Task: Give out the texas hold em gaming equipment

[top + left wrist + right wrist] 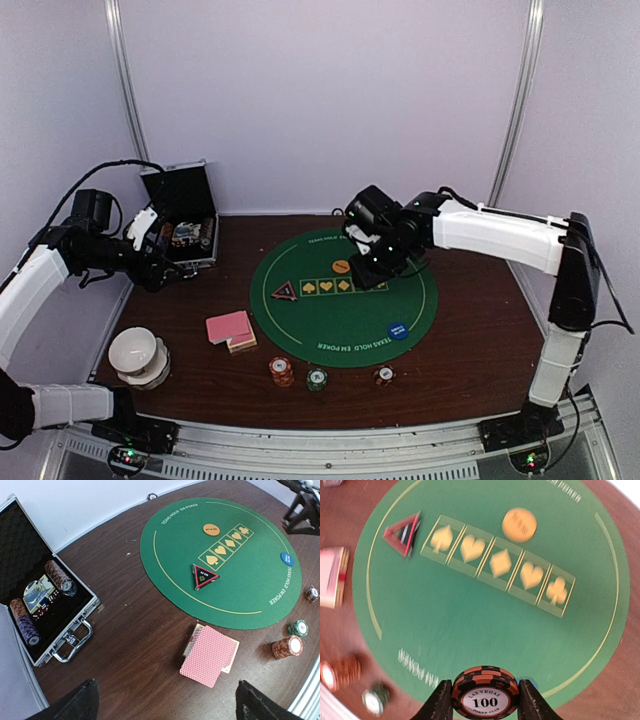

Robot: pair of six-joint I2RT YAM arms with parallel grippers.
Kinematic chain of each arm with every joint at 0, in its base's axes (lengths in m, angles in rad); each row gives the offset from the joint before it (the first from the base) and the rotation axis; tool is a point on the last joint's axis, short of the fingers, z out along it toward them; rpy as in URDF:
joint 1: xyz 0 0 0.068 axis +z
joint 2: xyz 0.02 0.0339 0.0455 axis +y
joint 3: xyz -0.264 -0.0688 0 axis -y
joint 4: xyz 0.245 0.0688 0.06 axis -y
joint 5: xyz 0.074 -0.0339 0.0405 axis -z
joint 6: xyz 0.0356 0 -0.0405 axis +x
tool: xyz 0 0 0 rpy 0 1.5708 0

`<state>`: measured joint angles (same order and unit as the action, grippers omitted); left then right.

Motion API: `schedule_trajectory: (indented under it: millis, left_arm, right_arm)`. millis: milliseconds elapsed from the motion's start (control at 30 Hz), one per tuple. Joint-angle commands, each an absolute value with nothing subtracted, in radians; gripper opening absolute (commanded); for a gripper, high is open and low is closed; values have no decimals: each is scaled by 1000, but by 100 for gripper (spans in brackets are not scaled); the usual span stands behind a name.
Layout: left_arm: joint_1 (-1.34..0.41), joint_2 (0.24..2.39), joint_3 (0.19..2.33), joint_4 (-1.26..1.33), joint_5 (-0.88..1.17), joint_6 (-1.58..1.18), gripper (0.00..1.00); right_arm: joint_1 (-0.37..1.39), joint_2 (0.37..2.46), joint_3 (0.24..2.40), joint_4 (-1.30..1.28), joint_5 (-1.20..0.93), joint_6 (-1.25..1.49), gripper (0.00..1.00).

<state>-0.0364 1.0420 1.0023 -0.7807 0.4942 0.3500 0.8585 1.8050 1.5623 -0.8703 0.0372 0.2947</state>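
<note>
I need to move my right gripper outward and down onto the green [569, 531] beside the orange disc to let go of the small chip stack, because that spot on the mat is bare.
My right gripper [485, 700] is shut on a small stack of orange-and-black poker chips [485, 692] marked 100 and hangs over the green mat [330, 320] in the top view [372, 268]. On the mat lie an orange disc [341, 267] and a blue disc [398, 329]. Pink-backed cards [230, 329] lie left of the mat. Three chip stacks stand by the front edge: red [281, 371], green [317, 378], red-and-white [384, 376]. My left gripper [165, 705] is open and empty, above bare wood between the case and the cards [209, 655].
An open black metal-edged case [185, 215] with more chips sits at the back left. A white bowl [134, 352] stands at the front left. A triangular marker [286, 292] lies on the mat's left side, beside the printed suit boxes.
</note>
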Motion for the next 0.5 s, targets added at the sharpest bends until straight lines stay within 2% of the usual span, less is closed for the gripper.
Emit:
schedule_trajectory:
  millis: [0,267,467]
  left_arm:
    - [-38,1029,1003,-765,512,357,97]
    - [-39,1023,1013,-782,514,365,98]
    - [-39,1016,1003,-786,518,362,98]
  right_arm:
    - [764,1998,1760,-842,104,291,17]
    - [633,2334,2134,-890,98,286,16]
    - [583,2468,2273,-897,71,290,17]
